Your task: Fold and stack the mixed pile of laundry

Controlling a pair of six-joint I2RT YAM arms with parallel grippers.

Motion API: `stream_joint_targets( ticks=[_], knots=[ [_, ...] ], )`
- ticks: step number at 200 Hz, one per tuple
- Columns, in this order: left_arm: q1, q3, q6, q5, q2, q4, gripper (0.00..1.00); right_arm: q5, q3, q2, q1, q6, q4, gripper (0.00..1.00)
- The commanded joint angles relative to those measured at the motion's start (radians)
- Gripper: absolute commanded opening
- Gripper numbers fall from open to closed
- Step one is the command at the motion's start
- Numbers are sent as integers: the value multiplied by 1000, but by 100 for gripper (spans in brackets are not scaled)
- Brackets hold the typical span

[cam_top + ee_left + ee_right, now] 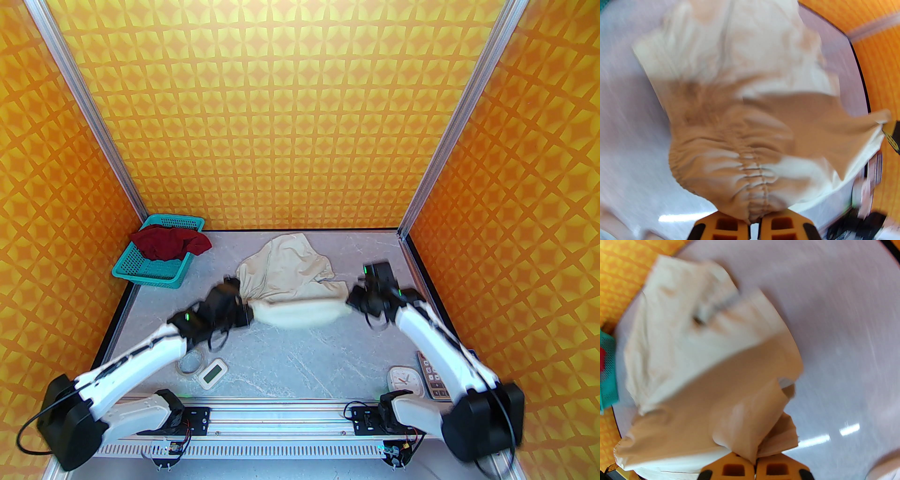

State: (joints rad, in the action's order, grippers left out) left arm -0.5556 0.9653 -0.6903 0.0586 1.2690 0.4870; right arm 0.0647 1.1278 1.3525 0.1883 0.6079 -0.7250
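I need to sweep my right gripper outward next, lower it onto the far end of the cream garment (286,276) and let go of the garment's corner, because that end lies on the tabletop.
A cream garment (286,276) lies mid-table, its near edge lifted and stretched between both grippers. My left gripper (246,313) is shut on the left end, pinching the gathered elastic band (752,185) between orange fingers (721,226). At the right end, my right gripper (351,302) is shut on a corner of the same cream garment (698,371), the cloth bunched between its fingers (733,468). The dark red T-shirt (169,243) sits crumpled in the teal basket (140,272) at the back left.
Near the front left lie a roll of tape (190,362) and a small white device (212,373). A white clock (404,378) and a calculator (433,377) sit front right under the right arm. Orange walls enclose the table.
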Motion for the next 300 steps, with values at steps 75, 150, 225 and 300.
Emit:
stream_joint_targets(
  ticks=[75, 150, 225, 300],
  knots=[
    [325, 467, 73, 203, 537, 24, 0, 73, 739, 792, 34, -44, 328, 0],
    [402, 452, 31, 206, 607, -136, 73, 163, 1089, 1104, 34, -78, 343, 52],
    [235, 294, 150, 277, 487, -109, 43, 157, 451, 711, 55, -168, 382, 53],
    [235, 469, 112, 266, 807, -133, 9, 128, 711, 986, 55, -188, 157, 43]
  ],
)
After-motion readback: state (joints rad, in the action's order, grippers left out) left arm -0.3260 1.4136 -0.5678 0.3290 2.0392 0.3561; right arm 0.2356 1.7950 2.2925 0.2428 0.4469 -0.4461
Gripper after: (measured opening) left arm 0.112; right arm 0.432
